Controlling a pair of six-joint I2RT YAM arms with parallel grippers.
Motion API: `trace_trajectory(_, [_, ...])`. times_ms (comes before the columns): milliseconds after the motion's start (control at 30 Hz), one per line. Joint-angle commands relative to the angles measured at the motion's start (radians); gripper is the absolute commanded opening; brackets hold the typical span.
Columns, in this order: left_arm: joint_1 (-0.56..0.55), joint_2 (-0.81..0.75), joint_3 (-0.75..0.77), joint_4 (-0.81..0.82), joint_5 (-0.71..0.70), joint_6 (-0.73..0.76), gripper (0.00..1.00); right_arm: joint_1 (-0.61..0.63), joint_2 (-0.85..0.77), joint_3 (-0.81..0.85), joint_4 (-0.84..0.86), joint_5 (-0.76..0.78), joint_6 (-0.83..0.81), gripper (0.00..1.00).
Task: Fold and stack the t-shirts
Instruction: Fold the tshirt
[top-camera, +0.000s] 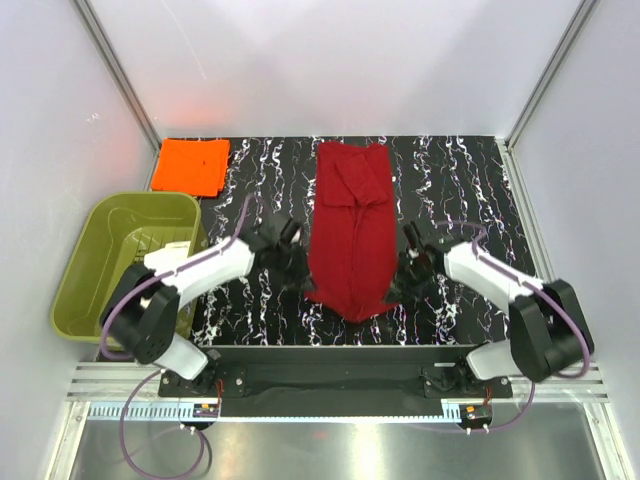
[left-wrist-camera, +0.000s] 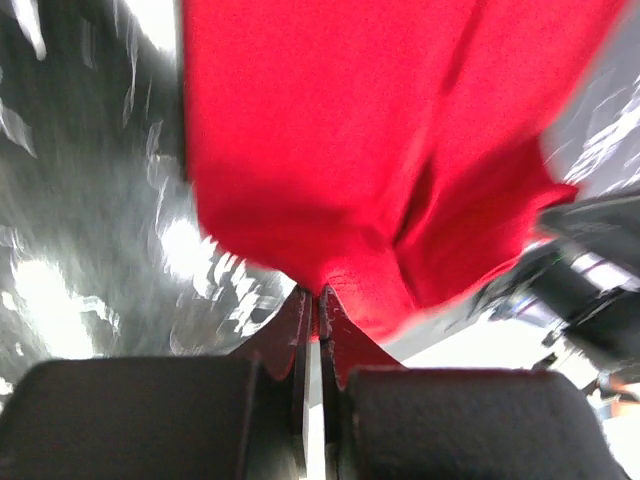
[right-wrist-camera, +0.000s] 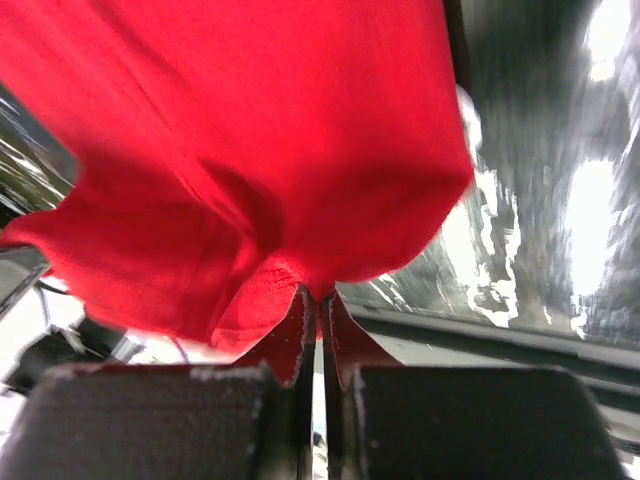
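The t-shirt is still lying full length, so the robot's left gripper will next move outward over the red t-shirt and let go of the t-shirt's corner at the far flap's near edge (top-camera: 327, 205).
The dark crimson red t-shirt (top-camera: 350, 225) lies as a long narrow strip down the middle of the black marbled table (top-camera: 260, 180), its near end lifted. My left gripper (top-camera: 297, 262) is shut on its near left corner; in the left wrist view the red cloth (left-wrist-camera: 370, 150) is pinched between the fingertips (left-wrist-camera: 318, 298). My right gripper (top-camera: 404, 272) is shut on the near right corner; the right wrist view shows the cloth (right-wrist-camera: 250, 150) caught at my fingertips (right-wrist-camera: 318, 296). The bright orange t-shirt (top-camera: 190, 165) lies folded at the far left corner.
An olive-green plastic tub (top-camera: 130, 260) stands left of the table beside my left arm. White walls and aluminium posts enclose the table at the back and both sides. A metal rail runs along the near edge under the arm bases.
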Motion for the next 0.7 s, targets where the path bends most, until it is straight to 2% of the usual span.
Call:
trace_trajectory(0, [0.072,0.084,0.157,-0.047,-0.022,0.075,0.00,-0.065,0.072,0.146,-0.031,0.036,-0.097,0.00])
trace_trajectory(133, [0.126,0.211,0.333,-0.075,0.009,0.115,0.00,-0.172,0.208,0.341,-0.085,0.030,-0.183,0.00])
trace_trajectory(300, [0.192,0.374,0.524,-0.072,0.026,0.114,0.00,-0.212,0.422,0.621,-0.159,0.030,-0.275,0.00])
trace_trajectory(533, [0.253,0.529,0.678,-0.035,0.058,0.091,0.00,-0.263,0.621,0.830,-0.199,0.008,-0.321,0.00])
trace_trajectory(667, [0.273,0.575,0.732,-0.018,0.086,0.074,0.00,-0.280,0.675,0.902,-0.211,0.001,-0.335,0.00])
